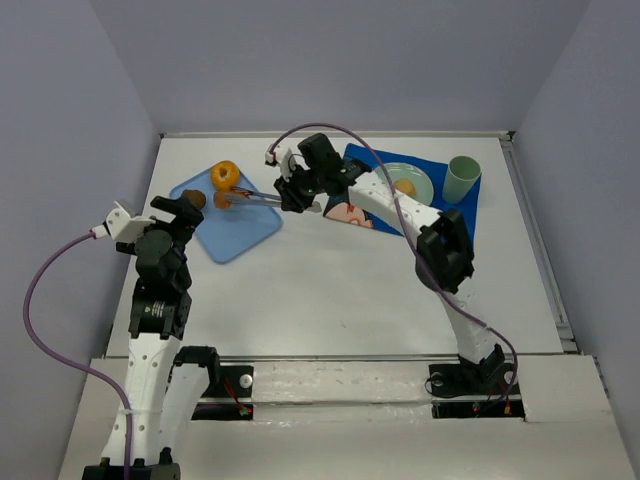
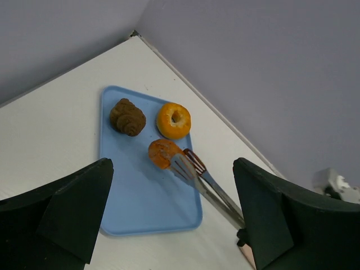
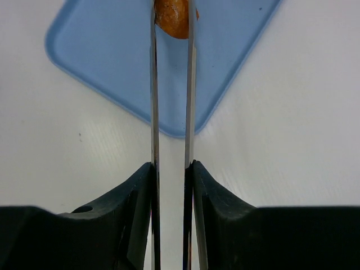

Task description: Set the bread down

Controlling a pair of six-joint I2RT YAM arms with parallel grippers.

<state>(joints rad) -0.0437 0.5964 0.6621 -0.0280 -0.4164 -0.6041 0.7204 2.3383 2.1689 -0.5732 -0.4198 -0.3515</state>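
Note:
Next, my right gripper will go toward the right in the top view, bringing the tong tips over the light green plate (image 1: 410,183) to release, as bread sits there already.
My right gripper (image 1: 291,193) is shut on metal tongs (image 3: 170,112). The tong tips (image 2: 185,162) pinch an orange bread piece (image 2: 162,153) over the blue tray (image 2: 140,197); it also shows in the right wrist view (image 3: 171,17) and top view (image 1: 222,199). An orange ring-shaped bagel (image 2: 173,120) and a brown croissant (image 2: 127,117) lie on the tray's far end. My left gripper (image 2: 174,225) is open and empty, near the tray's near left edge (image 1: 178,210). A light green plate (image 1: 410,183) with a small bread piece sits on a blue mat at the back right.
A green cup (image 1: 462,179) stands on the blue mat (image 1: 440,195) at the back right. The mat's left part has a printed cartoon design. Grey walls enclose the white table (image 1: 340,290) on three sides.

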